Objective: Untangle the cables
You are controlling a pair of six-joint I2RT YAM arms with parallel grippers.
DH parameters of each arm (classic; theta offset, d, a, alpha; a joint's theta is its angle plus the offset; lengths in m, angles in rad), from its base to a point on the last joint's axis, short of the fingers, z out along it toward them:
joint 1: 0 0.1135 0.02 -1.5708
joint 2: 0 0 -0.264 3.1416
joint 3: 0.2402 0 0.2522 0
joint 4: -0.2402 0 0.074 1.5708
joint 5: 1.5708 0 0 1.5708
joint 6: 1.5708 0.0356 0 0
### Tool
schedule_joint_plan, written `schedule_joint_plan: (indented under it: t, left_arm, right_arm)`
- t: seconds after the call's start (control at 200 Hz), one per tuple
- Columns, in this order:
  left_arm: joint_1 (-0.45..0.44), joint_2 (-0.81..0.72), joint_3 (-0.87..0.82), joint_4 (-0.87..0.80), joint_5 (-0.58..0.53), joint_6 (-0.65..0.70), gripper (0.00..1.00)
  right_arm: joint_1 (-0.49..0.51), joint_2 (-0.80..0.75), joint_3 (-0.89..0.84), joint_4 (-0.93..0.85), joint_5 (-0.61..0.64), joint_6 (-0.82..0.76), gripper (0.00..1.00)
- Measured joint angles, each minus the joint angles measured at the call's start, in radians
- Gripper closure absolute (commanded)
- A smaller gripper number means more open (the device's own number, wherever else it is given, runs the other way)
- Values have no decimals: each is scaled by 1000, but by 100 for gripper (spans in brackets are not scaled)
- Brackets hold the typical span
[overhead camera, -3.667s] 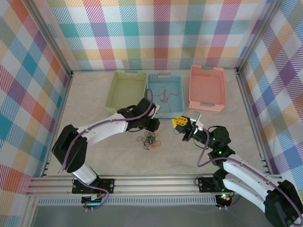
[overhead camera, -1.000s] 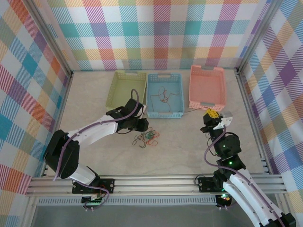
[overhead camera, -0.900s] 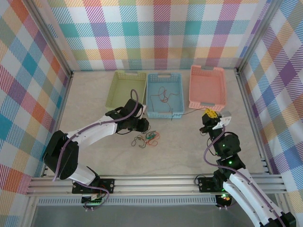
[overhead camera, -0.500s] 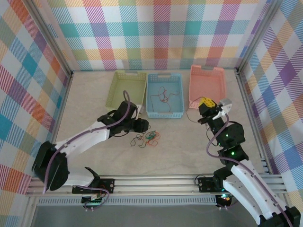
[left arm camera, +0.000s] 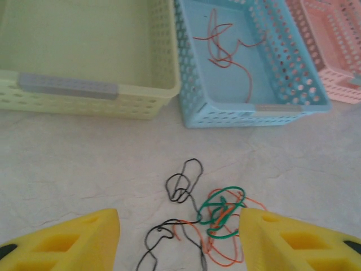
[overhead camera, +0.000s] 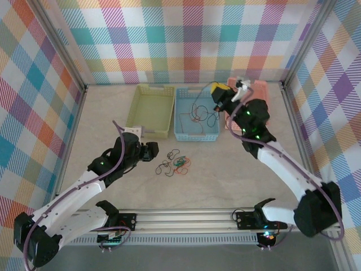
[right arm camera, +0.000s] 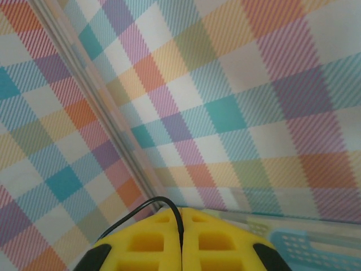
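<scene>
My right gripper swings across the blue basket (overhead camera: 196, 137) to over the green basket's bottom next and releases the black cable, because the green basket is still empty.
A tangle of thin cables (overhead camera: 175, 164), black, green and orange-red, lies on the table in front of the blue basket (overhead camera: 196, 137). In the left wrist view the tangle (left arm camera: 217, 217) sits between my left gripper's (left arm camera: 180, 226) yellow fingers, which stand apart and touch nothing. That left gripper (overhead camera: 151, 151) is just left of the tangle. My right gripper (overhead camera: 216, 92) is raised over the blue basket's far end, shut on a black cable (right arm camera: 179, 221) that hangs in loops (overhead camera: 210, 116) into the basket. An orange-red cable (left arm camera: 225, 51) lies inside the blue basket.
A green basket (overhead camera: 151, 96) stands left of the blue one, and a pink basket (overhead camera: 261, 86) stands to its right, partly behind my right arm. Checked walls close in the back and both sides.
My right gripper has risen higher, from above the blue basket's near edge to above its far end, carrying the black cable. My left gripper has opened and pulled back left from the tangle.
</scene>
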Motion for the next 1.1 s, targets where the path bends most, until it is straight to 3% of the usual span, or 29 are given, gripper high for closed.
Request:
schedule_joint_plan:
  t: [0.735,1.015,1.105]
  left_arm:
    - [5,-117,-105,78,-166,-22,36]
    - [5,-143,-106,79,-179,-22,36]
    - [5,-138,-109,79,-179,-22,35]
  right_arm:
    - [173,889,784,61,-58,139,100]
    - [204,1120,937,-2,-48,142,100]
    - [204,1157,950,-40,-43,137,82]
